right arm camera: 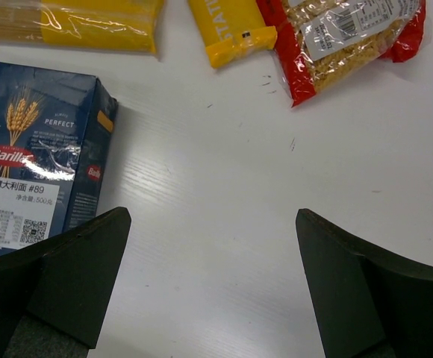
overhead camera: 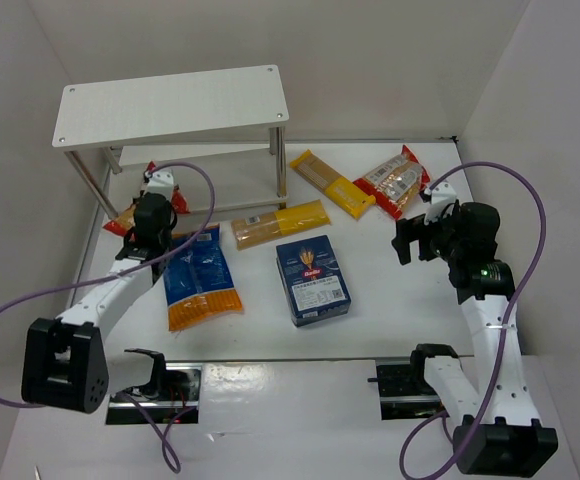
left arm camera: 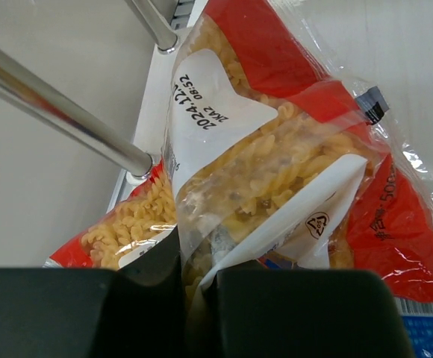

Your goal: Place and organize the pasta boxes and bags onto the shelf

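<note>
The bag goes outward next with my left gripper, beneath the top board, over the lower board's end [left arm camera: 155, 104] for release, since its end juts past the shelf's front leg [left arm camera: 67, 112].
My left gripper [overhead camera: 150, 216] is shut on a red-edged clear bag of tan pasta [left arm camera: 276, 149], pinching its middle between the jaws [left arm camera: 194, 298] beside the white shelf's [overhead camera: 175, 103] front left leg [left arm camera: 67, 112]. My right gripper [overhead camera: 415, 238] is open and empty [right arm camera: 213, 216] above bare table. The dark blue box [overhead camera: 312, 280] lies to its left [right arm camera: 30, 171]. Two yellow packs [overhead camera: 280, 224] [overhead camera: 332, 183] and the second red-edged bag [overhead camera: 394, 180] lie on the table, and so does the blue-and-orange bag [overhead camera: 201, 278].
The shelf's top board carries nothing; its lower board [overhead camera: 200, 152] is mostly in view below it. White walls close in on the left, back and right. Purple cables [overhead camera: 530, 200] loop from both arms.
</note>
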Robot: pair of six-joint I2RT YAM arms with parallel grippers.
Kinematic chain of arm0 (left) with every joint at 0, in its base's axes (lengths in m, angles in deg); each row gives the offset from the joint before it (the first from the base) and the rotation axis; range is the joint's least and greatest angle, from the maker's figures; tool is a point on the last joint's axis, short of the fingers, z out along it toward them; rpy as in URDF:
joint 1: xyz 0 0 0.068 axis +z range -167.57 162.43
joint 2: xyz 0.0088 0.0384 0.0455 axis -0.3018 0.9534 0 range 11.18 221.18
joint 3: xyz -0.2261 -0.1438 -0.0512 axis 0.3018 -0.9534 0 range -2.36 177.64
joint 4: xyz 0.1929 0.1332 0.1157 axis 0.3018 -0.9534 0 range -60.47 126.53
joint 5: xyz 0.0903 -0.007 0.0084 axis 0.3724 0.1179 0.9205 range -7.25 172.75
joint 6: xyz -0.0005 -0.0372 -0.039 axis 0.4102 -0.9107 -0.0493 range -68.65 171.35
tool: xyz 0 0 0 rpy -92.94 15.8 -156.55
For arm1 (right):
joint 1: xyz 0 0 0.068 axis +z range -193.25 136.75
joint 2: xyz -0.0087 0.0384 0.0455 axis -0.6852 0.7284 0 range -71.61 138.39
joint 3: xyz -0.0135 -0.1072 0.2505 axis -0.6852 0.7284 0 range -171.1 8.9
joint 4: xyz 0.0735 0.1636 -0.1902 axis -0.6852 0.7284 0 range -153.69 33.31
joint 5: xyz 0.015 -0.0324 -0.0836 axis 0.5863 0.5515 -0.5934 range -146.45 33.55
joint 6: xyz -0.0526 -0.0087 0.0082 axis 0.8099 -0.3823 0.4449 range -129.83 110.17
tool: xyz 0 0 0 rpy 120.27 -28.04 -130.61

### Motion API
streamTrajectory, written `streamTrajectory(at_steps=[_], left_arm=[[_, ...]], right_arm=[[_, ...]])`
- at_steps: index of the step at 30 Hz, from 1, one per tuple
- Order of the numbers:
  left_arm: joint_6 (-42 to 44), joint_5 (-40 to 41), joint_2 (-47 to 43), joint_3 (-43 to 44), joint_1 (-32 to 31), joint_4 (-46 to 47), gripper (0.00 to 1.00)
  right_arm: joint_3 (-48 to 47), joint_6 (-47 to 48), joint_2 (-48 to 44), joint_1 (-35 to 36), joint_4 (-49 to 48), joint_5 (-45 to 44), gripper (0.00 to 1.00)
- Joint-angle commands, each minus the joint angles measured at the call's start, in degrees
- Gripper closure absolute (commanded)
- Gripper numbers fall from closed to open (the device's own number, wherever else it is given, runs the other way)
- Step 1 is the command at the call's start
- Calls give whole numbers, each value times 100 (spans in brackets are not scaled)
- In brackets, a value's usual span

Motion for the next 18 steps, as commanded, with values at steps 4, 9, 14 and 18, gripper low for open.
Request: streamTrajectory(at_steps=[4, 9, 14, 18], left_arm=[[1, 558, 721, 553, 115, 1707, 100], [-184, 822, 1178, 782, 186, 2048, 100], [-298, 884, 1285, 887, 292, 2269, 100], [-377, 884, 1285, 941, 344, 2471, 100]], right_arm=[[11, 43, -49, -159, -231, 203, 0], [11, 96, -49, -160, -231, 256, 0], [11, 96, -49, -212, -178, 317, 0], [11, 148, -49, -212, -178, 370, 0]])
